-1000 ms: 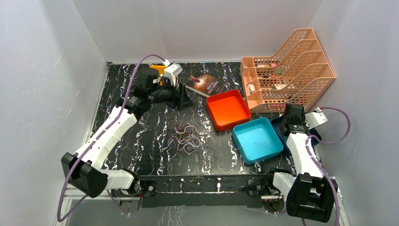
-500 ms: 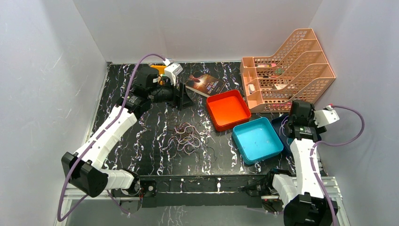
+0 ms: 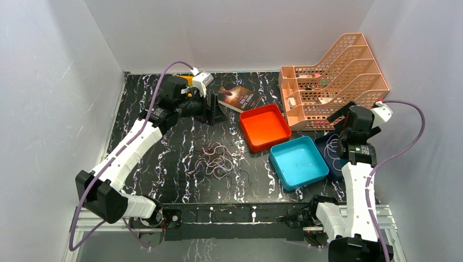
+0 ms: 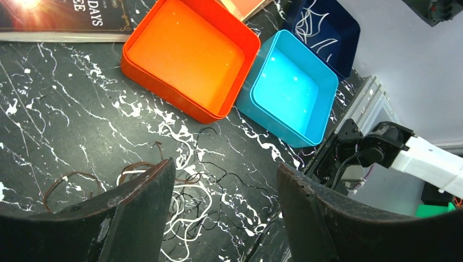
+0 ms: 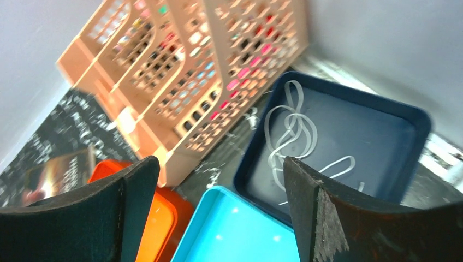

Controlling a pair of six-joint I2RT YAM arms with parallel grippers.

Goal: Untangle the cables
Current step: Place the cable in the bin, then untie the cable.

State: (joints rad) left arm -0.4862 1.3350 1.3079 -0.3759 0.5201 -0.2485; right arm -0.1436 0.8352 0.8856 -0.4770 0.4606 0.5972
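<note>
I should next swing my right gripper across and down onto the near, uncovered whitish cable loops, as the tangle is below and to the left in the top view.
The cables (image 3: 217, 159) lie as a loose tangle of thin brown, black and whitish cords on the black marbled table, left of the trays. In the left wrist view the cables (image 4: 180, 202) show below and between my open fingers. My left gripper (image 3: 213, 112) (image 4: 225, 164) hangs open and empty behind the tangle, apart from it. A separate white cable (image 5: 295, 128) lies coiled in the dark blue tray (image 5: 377, 136). My right gripper (image 3: 341, 117) (image 5: 221, 161) is raised above that tray, open wide, holding nothing.
An orange tray (image 3: 265, 126) and a cyan tray (image 3: 297, 162) sit right of the tangle, the dark blue tray (image 3: 327, 143) beside them. A peach mesh organiser (image 3: 333, 82) stands at the back right, a book (image 3: 238, 98) behind the orange tray.
My right arm has risen and swung back from the dark blue tray while its jaws opened wide. The left gripper shifted slightly toward the back and opened a little.
</note>
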